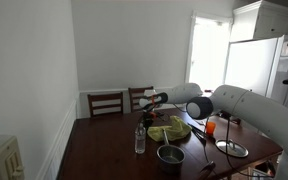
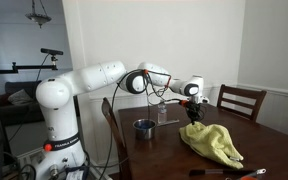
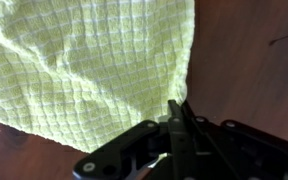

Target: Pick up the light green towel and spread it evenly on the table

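Next, my gripper lifts the held corner up and carries it outward over the bare tabletop past the bunched towel to release it.
The light green towel (image 3: 74,70) has a waffle texture and fills the upper left of the wrist view. It lies bunched on the dark wooden table (image 2: 174,155) in both exterior views (image 1: 169,131) (image 2: 214,143). My gripper (image 3: 179,118) is shut, and the towel's edge runs between its fingertips. In an exterior view my gripper (image 2: 192,113) hangs just above the table, holding one corner of the towel up while the rest trails down to the right.
A clear bottle (image 1: 139,138) (image 2: 162,113) and a metal saucepan (image 1: 170,154) (image 2: 144,127) stand close beside the towel. An orange object (image 1: 211,126) and a round plate (image 1: 232,149) sit further along the table. Wooden chairs (image 1: 106,102) (image 2: 242,100) stand at the table's edges.
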Tool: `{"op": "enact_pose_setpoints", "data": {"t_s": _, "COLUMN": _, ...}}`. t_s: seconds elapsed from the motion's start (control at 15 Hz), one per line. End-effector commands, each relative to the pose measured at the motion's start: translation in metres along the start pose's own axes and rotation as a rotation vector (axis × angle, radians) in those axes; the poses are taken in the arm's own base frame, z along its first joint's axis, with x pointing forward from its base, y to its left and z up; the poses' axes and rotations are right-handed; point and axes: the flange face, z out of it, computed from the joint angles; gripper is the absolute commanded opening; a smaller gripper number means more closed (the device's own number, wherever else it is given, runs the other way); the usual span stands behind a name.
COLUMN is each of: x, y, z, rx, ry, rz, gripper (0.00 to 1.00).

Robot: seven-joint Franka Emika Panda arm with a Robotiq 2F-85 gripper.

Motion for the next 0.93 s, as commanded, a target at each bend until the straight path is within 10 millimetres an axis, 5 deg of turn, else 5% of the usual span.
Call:
{"op": "enact_pose_setpoints", "data": {"t_s": 0.0, "x": 0.013, "y": -0.009, "z": -0.031, "rx": 0.048, "ry": 0.088, "rz": -0.064, "gripper": 0.01}}
{"op": "enact_pose_setpoints", "data": {"t_s": 0.4, "x": 0.036, "y": -0.055, "z": -0.192, "rx": 0.116, "ry": 0.379, "rz": -0.23, "gripper": 0.01}}
{"op": "enact_pose_setpoints", "data": {"t_s": 0.53, "x": 0.035, "y": -0.067, "z": -0.228, "rx": 0.199, "ry": 0.428, "rz": -0.275, "gripper": 0.01}}
{"op": "enact_pose_setpoints", "data": {"t_s": 0.6, "x": 0.036, "y": -0.065, "z": -0.203, "rx": 0.119, "ry": 0.394, "rz": -0.228, "gripper": 0.01}}
{"op": "enact_pose_setpoints", "data": {"t_s": 0.73, "x": 0.035, "y": -0.07, "z": -0.221, "rx": 0.126, "ry": 0.41, "rz": -0.238, "gripper": 0.04}}
{"op": "enact_pose_setpoints", "data": {"t_s": 0.87, "x": 0.034, "y": -0.071, "z": -0.205, "rx": 0.142, "ry": 0.375, "rz": -0.239, "gripper": 0.01}}
